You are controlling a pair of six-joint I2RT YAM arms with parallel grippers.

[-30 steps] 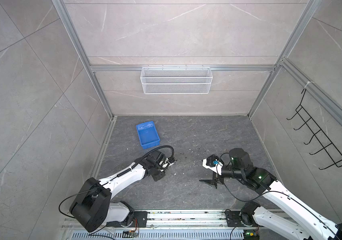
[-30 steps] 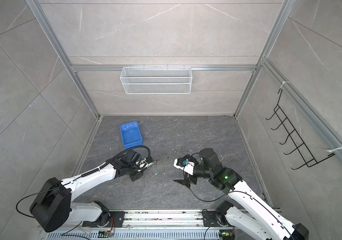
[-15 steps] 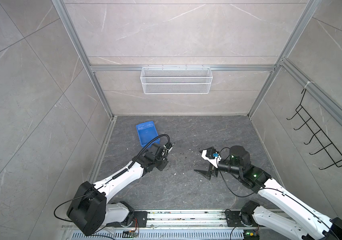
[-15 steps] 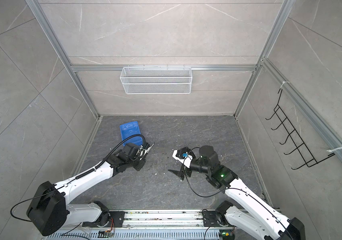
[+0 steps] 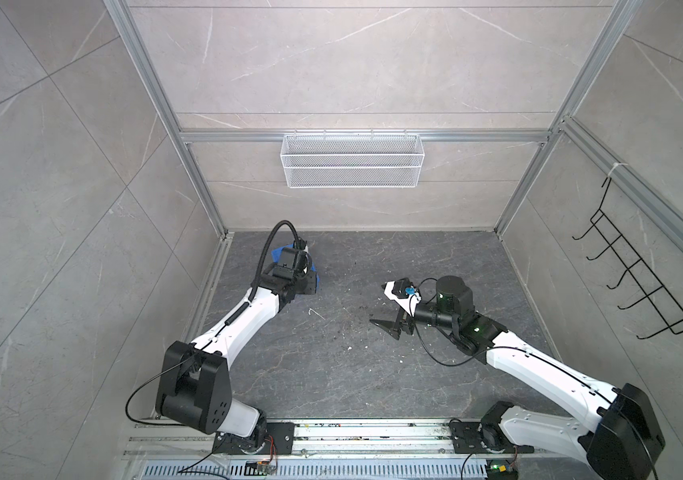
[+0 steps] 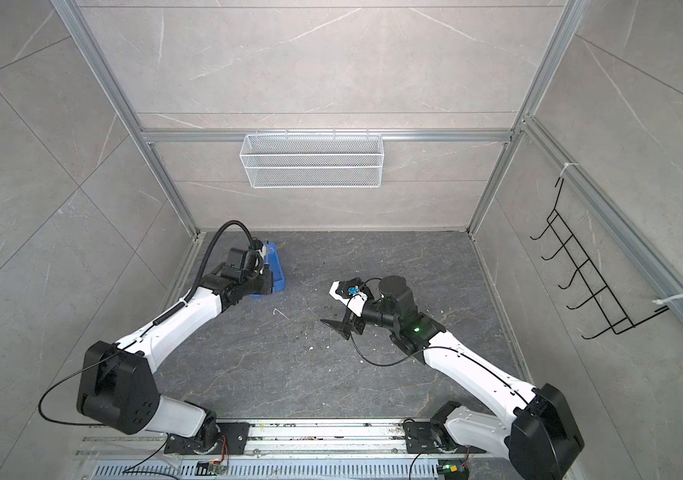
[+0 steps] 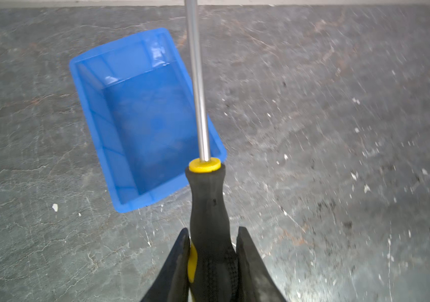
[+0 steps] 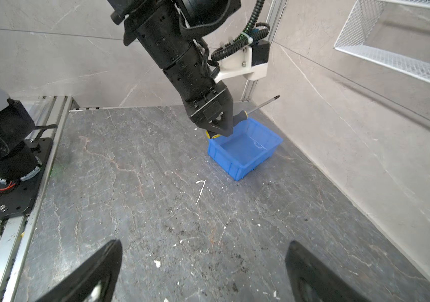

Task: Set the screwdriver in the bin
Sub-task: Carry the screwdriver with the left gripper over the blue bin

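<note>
My left gripper should move outward and down next and let go of the screwdriver's handle, because the empty bottom of the blue bin is below and outward of the gripper.
In the left wrist view my left gripper [image 7: 213,230] is shut on the black-and-yellow handle of the screwdriver [image 7: 208,204]. Its metal shaft runs forward over one long wall of the blue bin [image 7: 96,125], which is empty. The right wrist view shows the left gripper [image 8: 220,130] hanging just above the bin's [image 8: 237,162] near corner, with the screwdriver [image 8: 258,106] tilted up toward the wall. In both top views the left wrist covers most of the bin [image 6: 276,266]. My right gripper [image 8: 203,244] is open and empty above the bare floor at mid-right [image 5: 385,326].
A white wire mesh basket [image 5: 352,160] hangs on the back wall. A black hook rack [image 5: 639,286] is on the right wall. A thin white scrap [image 8: 200,191] lies on the floor near the bin. The bin sits close to the left wall.
My left arm has carried the screwdriver back and left, from mid-floor to over the bin. The right gripper has shifted slightly and stays open.
</note>
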